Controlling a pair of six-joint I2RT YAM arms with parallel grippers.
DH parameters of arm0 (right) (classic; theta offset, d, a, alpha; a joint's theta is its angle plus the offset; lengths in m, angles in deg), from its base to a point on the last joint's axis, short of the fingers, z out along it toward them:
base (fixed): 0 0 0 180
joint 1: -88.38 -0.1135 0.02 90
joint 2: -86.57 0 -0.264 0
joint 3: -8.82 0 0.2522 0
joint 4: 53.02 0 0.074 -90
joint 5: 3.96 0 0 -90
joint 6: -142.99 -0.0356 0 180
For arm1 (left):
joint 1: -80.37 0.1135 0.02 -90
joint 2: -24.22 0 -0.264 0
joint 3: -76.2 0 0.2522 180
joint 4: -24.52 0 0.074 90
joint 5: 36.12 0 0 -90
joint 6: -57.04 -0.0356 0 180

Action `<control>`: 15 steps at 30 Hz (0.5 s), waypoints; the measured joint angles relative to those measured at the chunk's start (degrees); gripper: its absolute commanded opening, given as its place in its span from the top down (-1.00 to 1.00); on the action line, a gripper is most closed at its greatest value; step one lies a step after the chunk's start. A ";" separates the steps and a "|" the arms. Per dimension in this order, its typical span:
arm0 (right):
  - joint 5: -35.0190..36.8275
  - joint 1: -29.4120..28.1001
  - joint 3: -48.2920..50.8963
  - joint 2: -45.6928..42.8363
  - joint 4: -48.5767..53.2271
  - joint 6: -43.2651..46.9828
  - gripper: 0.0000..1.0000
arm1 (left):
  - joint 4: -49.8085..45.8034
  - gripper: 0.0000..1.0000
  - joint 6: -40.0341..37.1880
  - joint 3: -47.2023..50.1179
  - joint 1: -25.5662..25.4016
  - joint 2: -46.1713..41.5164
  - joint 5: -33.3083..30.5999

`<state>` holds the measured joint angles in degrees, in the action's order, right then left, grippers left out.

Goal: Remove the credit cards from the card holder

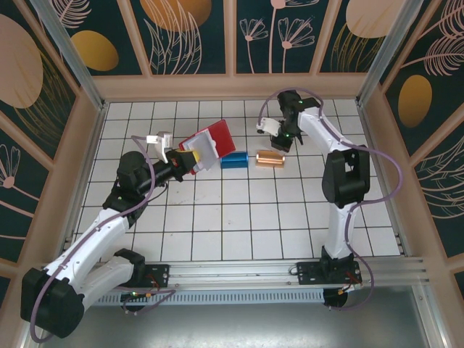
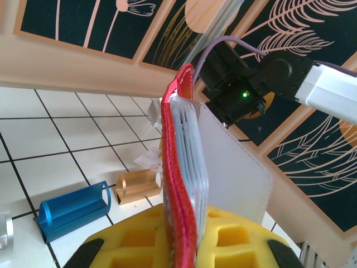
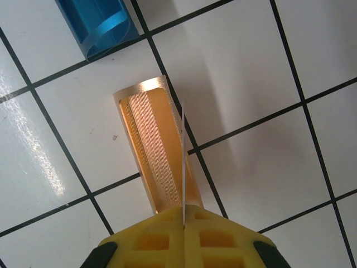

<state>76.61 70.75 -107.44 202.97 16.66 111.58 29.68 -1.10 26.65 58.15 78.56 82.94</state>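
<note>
The copper block's hollow (image 3: 154, 144) is below my right gripper, so I will next lower my right gripper and let go of the credit card (image 3: 183, 162) in that hollow.
The card holder (image 2: 177, 167), a red wallet, stands edge-on between the yellow pads of my left gripper (image 2: 187, 223), which is shut on it. Its greyish pockets (image 2: 194, 156) fan open, and a pale flat panel (image 2: 237, 167) stands beside them; I cannot tell whether that panel is a card or a flap. From above, the card holder (image 1: 214, 138) is raised over the tiles at the left gripper (image 1: 185, 161). My right gripper (image 3: 183, 220) is shut on a thin white credit card (image 3: 183, 162), seen edge-on just over the hollow, open-topped copper holder (image 3: 153, 145). The right gripper (image 1: 277, 143) hovers at the back centre.
A blue metallic open holder (image 1: 233, 160) and the copper one lie side by side on the white tiled floor. A silver open holder (image 2: 4, 234) shows at the left edge of the left wrist view. Wooden walls close in the back and sides.
</note>
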 measured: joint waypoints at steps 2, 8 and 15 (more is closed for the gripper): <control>0.24 -0.13 0.00 0.59 0.02 0.07 1.00 | 0.57 1.00 0.11 0.09 0.00 0.00 0.28; 0.63 -1.09 0.35 1.05 0.00 0.87 1.00 | 1.53 1.00 0.81 0.35 0.00 0.09 0.55; 1.05 -1.73 0.74 2.45 -0.11 1.11 1.00 | 1.70 1.00 0.85 0.55 0.00 0.09 0.72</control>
<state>77.66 69.02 -106.70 205.42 16.55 112.69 31.38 -0.25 27.20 58.15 78.65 83.66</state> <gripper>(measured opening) 0.049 0.092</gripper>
